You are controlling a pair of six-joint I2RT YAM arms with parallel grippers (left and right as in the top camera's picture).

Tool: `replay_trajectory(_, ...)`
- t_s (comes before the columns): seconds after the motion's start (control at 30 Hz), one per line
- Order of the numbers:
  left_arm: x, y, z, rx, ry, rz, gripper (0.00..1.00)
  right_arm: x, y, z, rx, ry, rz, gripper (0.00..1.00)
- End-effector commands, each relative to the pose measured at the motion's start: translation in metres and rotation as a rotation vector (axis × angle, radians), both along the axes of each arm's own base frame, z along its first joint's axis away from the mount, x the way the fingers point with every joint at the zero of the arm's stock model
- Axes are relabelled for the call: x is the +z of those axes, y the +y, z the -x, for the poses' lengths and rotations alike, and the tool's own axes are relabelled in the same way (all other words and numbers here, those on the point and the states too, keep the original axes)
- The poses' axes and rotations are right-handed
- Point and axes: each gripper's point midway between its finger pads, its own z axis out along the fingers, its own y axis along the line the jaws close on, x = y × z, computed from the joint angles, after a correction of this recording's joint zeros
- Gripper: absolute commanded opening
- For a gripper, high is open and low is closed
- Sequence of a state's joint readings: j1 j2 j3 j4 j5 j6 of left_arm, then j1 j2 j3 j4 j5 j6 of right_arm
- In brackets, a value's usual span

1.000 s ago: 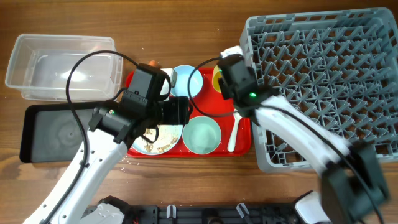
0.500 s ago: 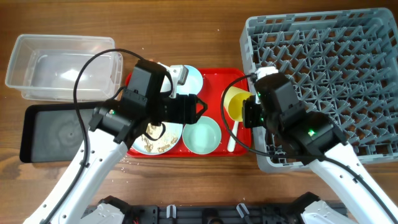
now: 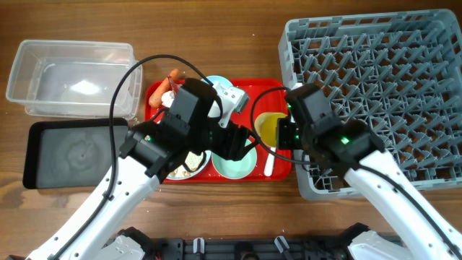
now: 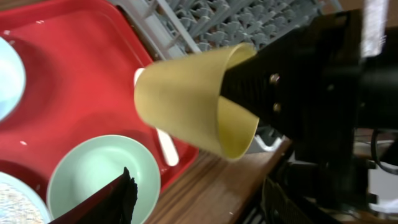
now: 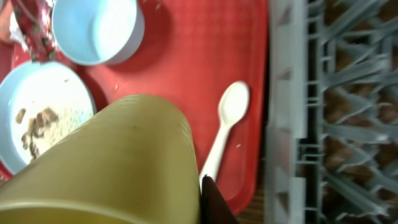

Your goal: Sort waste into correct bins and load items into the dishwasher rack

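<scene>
My left gripper moves aside toward the blue plate next, then down by the mint-green bowl to straddle the small yellow cup's rim. The cup's thin side fits between the gripper's open fingers.
My right gripper is shut on the small yellow cup and holds it tilted above the red tray's right side; the cup fills the right wrist view and shows in the left wrist view. My left gripper is open and empty above the mint-green bowl, facing the cup. The white spoon lies on the tray by the grey dishwasher rack. The blue bowl, the blue plate with rice scraps and the red-and-white wrapper are on the tray.
The red tray sits mid-table against the rack's left edge. A clear tub stands at the back left, with a black tray in front of it. An orange carrot piece lies at the tray's back left corner.
My right gripper took the yellow cup at the tray's back and carried it forward, above the tray. My left gripper moved right, over the mint-green bowl.
</scene>
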State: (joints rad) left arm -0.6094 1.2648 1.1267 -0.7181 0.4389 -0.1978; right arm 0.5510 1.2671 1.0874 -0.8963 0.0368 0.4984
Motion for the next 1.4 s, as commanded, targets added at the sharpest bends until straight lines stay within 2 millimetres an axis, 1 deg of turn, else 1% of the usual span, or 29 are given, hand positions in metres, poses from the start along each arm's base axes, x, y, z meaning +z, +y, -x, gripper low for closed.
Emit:
replay_trajectory(0.0,-0.006,0.008,-0.011,0.039,-0.057,-0.073,0.66,-0.002,0.015,0.0,0.011,0.035,-0.068,0.04)
replay_trajectory(0.1,-0.014,0.019,-0.018,0.085,-0.065,-0.139,0.66,-0.005,0.013,-0.007,-0.031,0.032,-0.071,0.04)
replay_trajectory(0.17,-0.019,0.027,-0.021,0.117,-0.074,-0.184,0.68,-0.019,0.013,-0.012,-0.059,0.068,-0.054,0.04)
replay_trajectory(0.27,-0.022,0.033,-0.019,0.129,-0.065,-0.212,0.66,-0.04,0.029,-0.003,0.025,0.168,-0.07,0.04)
replay_trajectory(0.3,-0.024,0.037,-0.016,0.139,-0.048,-0.224,0.63,-0.046,0.037,0.002,0.081,0.202,-0.089,0.04)
replay_trajectory(0.33,-0.021,0.044,-0.015,0.178,-0.028,-0.219,0.6,-0.05,0.045,0.008,0.129,0.232,-0.108,0.04)
replay_trajectory(0.37,-0.015,0.054,-0.016,0.235,-0.021,-0.205,0.59,-0.053,0.048,0.012,0.146,0.253,-0.108,0.05)
replay_trajectory(0.43,0.005,0.072,-0.02,0.324,-0.044,-0.155,0.6,-0.058,0.05,0.02,0.159,0.283,-0.09,0.04)
replay_trajectory(0.5,0.029,0.092,-0.022,0.402,-0.098,-0.098,0.65,-0.063,0.054,0.027,0.18,0.305,-0.074,0.05)
replay_trajectory(0.53,0.037,0.099,-0.021,0.423,-0.116,-0.084,0.69,-0.066,0.057,0.03,0.202,0.31,-0.064,0.05)
replay_trajectory(0.6,0.045,0.109,-0.019,0.451,-0.137,-0.069,0.74,-0.075,0.06,0.035,0.227,0.325,-0.029,0.05)
replay_trajectory(0.63,0.045,0.113,-0.017,0.459,-0.134,-0.072,0.76,-0.083,0.068,0.039,0.252,0.338,-0.016,0.08)
replay_trajectory(0.7,0.039,0.114,-0.013,0.457,-0.106,-0.093,0.78,-0.095,0.076,0.038,0.272,0.331,0.018,0.14)
replay_trajectory(0.73,0.034,0.115,-0.011,0.456,-0.086,-0.107,0.78,-0.1,0.077,0.036,0.264,0.315,0.045,0.3)
replay_trajectory(0.77,0.028,0.116,-0.009,0.453,-0.059,-0.127,0.77,-0.101,0.074,0.031,0.214,0.302,0.066,0.44)
replay_trajectory(0.8,0.023,0.117,-0.006,0.451,-0.038,-0.143,0.77,-0.098,0.071,0.027,0.183,0.281,0.072,0.51)
replay_trajectory(0.83,0.018,0.118,-0.004,0.449,-0.019,-0.158,0.78,-0.092,0.073,0.023,0.181,0.257,0.056,0.54)
replay_trajectory(0.87,0.015,0.119,-0.002,0.448,-0.005,-0.168,0.78,-0.085,0.074,0.02,0.178,0.234,0.038,0.55)
replay_trajectory(0.93,0.009,0.115,0.002,0.425,0.038,-0.169,0.78,-0.058,0.071,0.008,0.156,0.149,-0.023,0.56)
replay_trajectory(1.0,0.002,0.11,0.005,0.402,0.081,-0.168,0.77,-0.031,0.061,-0.004,0.116,0.071,-0.071,0.58)
replay_trajectory(1.03,-0.003,0.11,0.006,0.4,0.101,-0.183,0.76,-0.015,0.051,-0.01,0.085,0.027,-0.101,0.58)
replay_trajectory(1.07,-0.009,0.11,0.006,0.395,0.122,-0.198,0.76,-0.004,0.043,-0.015,0.057,-0.003,-0.12,0.59)
replay_trajectory(1.1,-0.018,0.107,0.007,0.382,0.158,-0.221,0.74,0.014,0.025,-0.022,0.003,-0.052,-0.148,0.59)
replay_trajectory(1.17,-0.037,0.09,0.009,0.322,0.233,-0.243,0.68,0.033,-0.002,-0.029,-0.076,-0.1,-0.181,0.59)
replay_trajectory(1.2,-0.048,0.083,0.01,0.303,0.269,-0.266,0.66,0.037,-0.01,-0.03,-0.096,-0.103,-0.194,0.59)
replay_trajectory(1.23,-0.066,0.073,0.011,0.291,0.33,-0.303,0.64,0.035,-0.018,-0.027,-0.109,-0.084,-0.193,0.59)
replay_trajectory(1.27,-0.079,0.068,0.012,0.295,0.367,-0.332,0.64,0.03,-0.022,-0.023,-0.119,-0.057,-0.178,0.59)
replay_trajectory(1.37,-0.112,0.066,0.008,0.348,0.445,-0.427,0.61,0.019,-0.026,-0.013,-0.123,0.003,-0.149,0.61)
